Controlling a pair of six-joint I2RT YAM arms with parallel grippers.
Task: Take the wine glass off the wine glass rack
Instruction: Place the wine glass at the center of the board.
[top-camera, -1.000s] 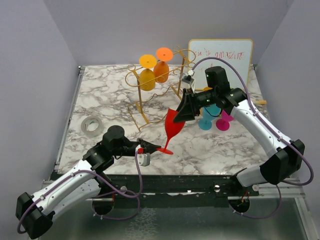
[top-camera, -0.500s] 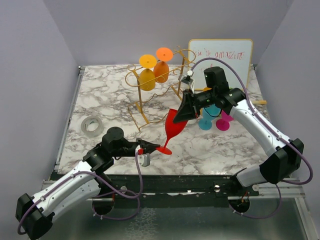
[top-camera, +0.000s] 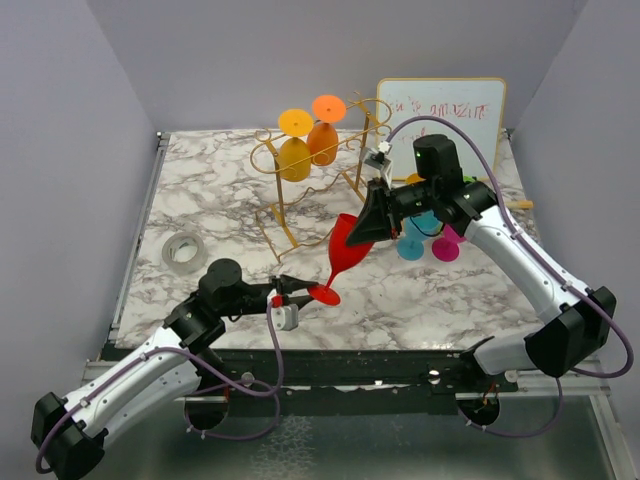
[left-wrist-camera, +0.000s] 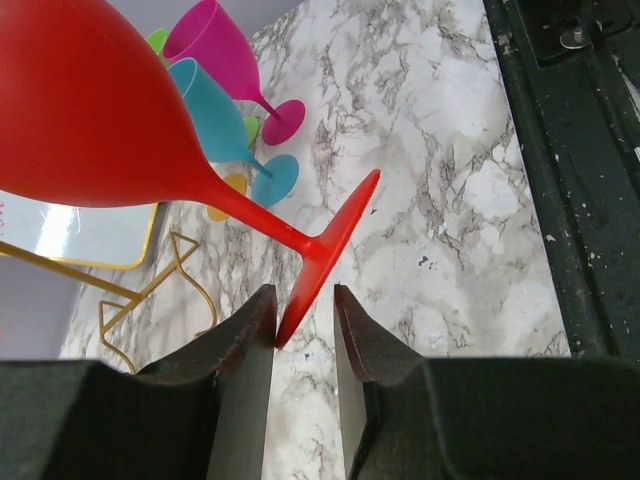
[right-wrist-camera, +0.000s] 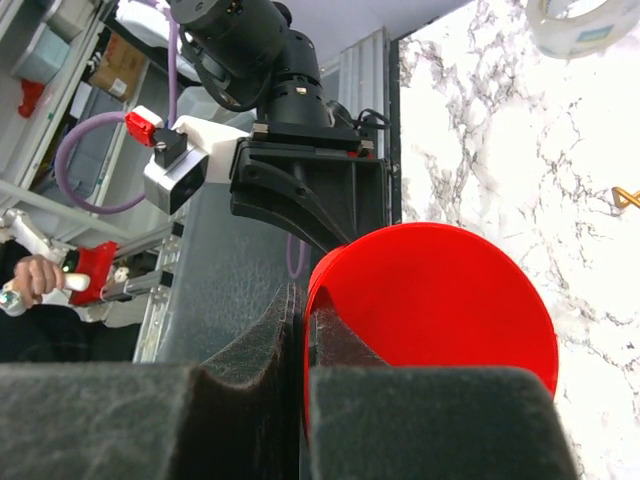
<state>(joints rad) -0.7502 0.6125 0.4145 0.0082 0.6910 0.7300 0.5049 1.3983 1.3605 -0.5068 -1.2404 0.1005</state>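
Note:
The red glass hangs tilted, so my right gripper turns it upright next, lowers it onto bare marble (top-camera: 379, 254) beside the teal glass and releases it.
A red wine glass (top-camera: 345, 250) hangs tilted over the marble table, away from the gold wire wine glass rack (top-camera: 283, 225). My right gripper (top-camera: 372, 225) is shut on its rim, one finger inside the bowl (right-wrist-camera: 440, 300) and one outside. My left gripper (left-wrist-camera: 304, 300) is open at the glass's foot (left-wrist-camera: 335, 235). The foot's edge sits between the jaws against the left finger, with a gap to the right one. Two orange glasses (top-camera: 294, 155) hang upside down on the rack.
A teal glass (top-camera: 410, 240) and a magenta glass (top-camera: 447, 243) stand under my right arm. A white-board (top-camera: 440, 110) leans at the back right. A tape roll (top-camera: 184, 250) lies at the left. The rack's gold foot (left-wrist-camera: 150, 290) is near the left gripper.
My left gripper has opened off the red glass's foot. My right gripper has closed on the rim, and the glass has risen slightly.

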